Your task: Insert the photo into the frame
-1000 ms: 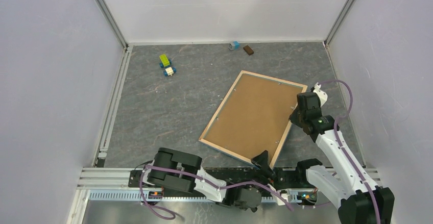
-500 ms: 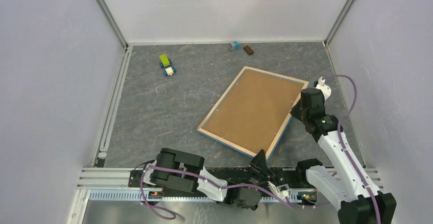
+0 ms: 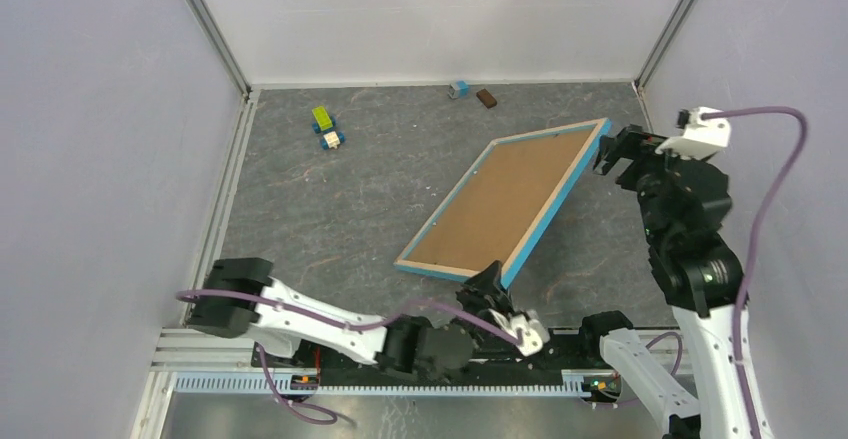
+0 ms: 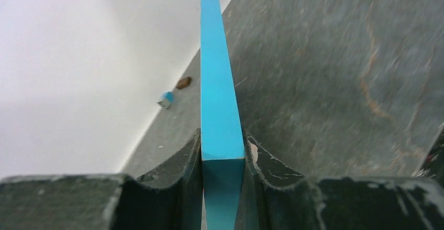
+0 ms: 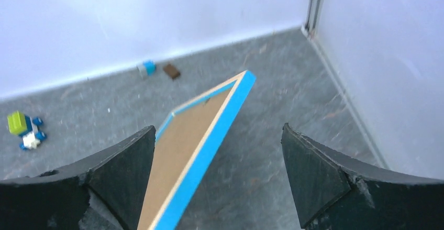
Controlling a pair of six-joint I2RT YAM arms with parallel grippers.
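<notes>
The frame's brown backing faces up, so the frame's held corner turns over with my left gripper next, then lowers outward to the floor toward the toys.
The frame (image 3: pixel 510 204) stands tilted on the grey floor, its brown backing board facing up and its blue edge turned toward the right. My left gripper (image 3: pixel 490 284) is shut on the frame's near corner. In the left wrist view the blue edge (image 4: pixel 217 83) runs straight away from the left gripper (image 4: pixel 222 156), and both fingers press on it. My right gripper (image 3: pixel 618 149) hangs open just beside the frame's far right corner, apart from it. From the right wrist, the right gripper (image 5: pixel 219 127) has only the frame (image 5: pixel 199 135) and floor below its spread fingers. The photo is hidden.
A green, yellow, blue and white toy (image 3: pixel 331 140) vehicle lies at the far left. A small blue block (image 3: pixel 459 89) and a brown block (image 3: pixel 487 98) sit by the back wall. White walls close in on three sides.
My right gripper let go of the frame's right edge, opened wide and rose toward the far right corner. My left gripper shut on the near corner, and the frame tipped up steeper.
</notes>
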